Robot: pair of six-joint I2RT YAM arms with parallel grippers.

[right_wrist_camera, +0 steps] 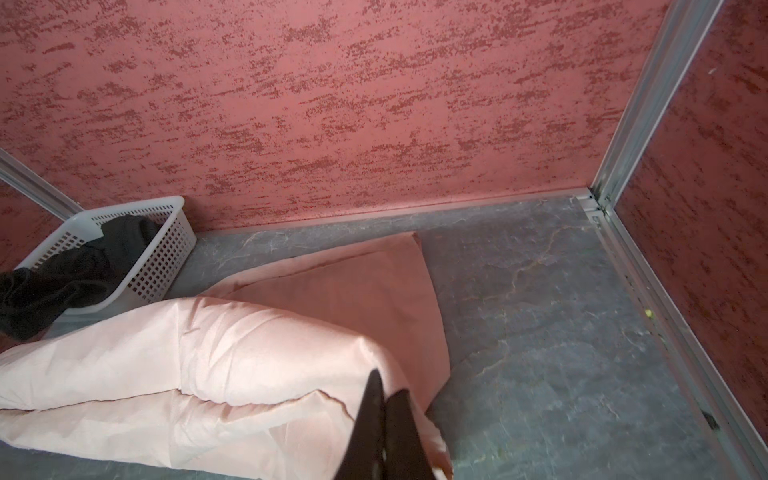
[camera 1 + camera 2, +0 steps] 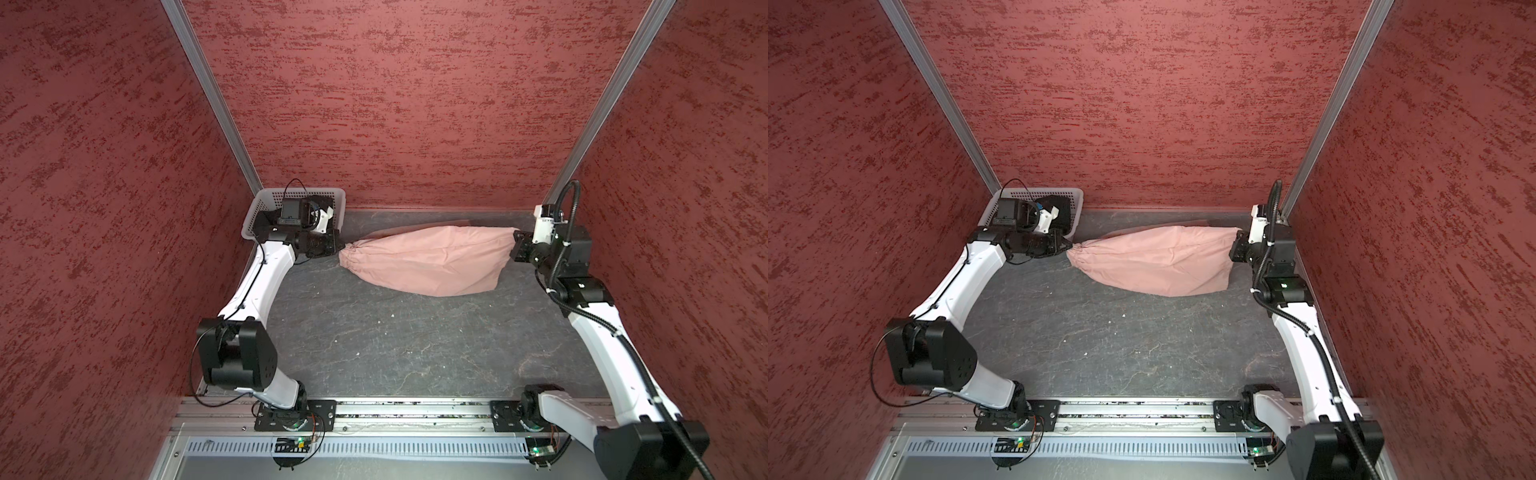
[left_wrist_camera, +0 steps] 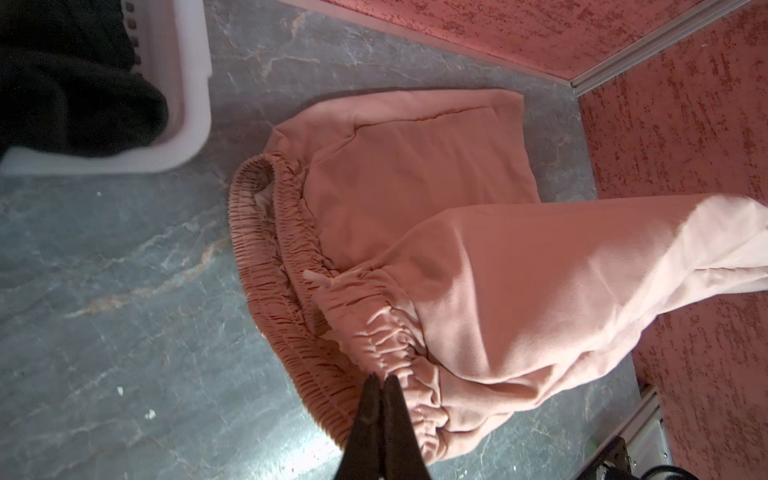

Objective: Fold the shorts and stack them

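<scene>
My right gripper holds the raised hem above the lower layer, which already rests on the tabletop. It should next move down toward that layer's far hem corner (image 2: 465, 223) (image 1: 410, 241) and release there.
The dusty pink shorts (image 2: 428, 262) (image 2: 1154, 262) hang stretched between my two grippers at the back of the table, and their lower layer rests on the surface. My left gripper (image 2: 341, 248) (image 3: 381, 380) is shut on the gathered elastic waistband (image 3: 386, 332). My right gripper (image 2: 516, 245) (image 1: 384, 386) is shut on the leg-hem end of the pink shorts (image 1: 166, 353). The black shorts (image 1: 83, 266) (image 3: 62, 83) lie bunched in the basket and spill over its rim. The left wrist mostly hides them in both top views.
The white perforated basket (image 2: 266, 195) (image 1: 166, 249) stands in the back left corner, just behind my left wrist. Red walls enclose the table on three sides. The right wall and its metal rail (image 1: 648, 291) are close to my right gripper. Dark marbled tabletop (image 2: 395, 340) shows in front of the shorts.
</scene>
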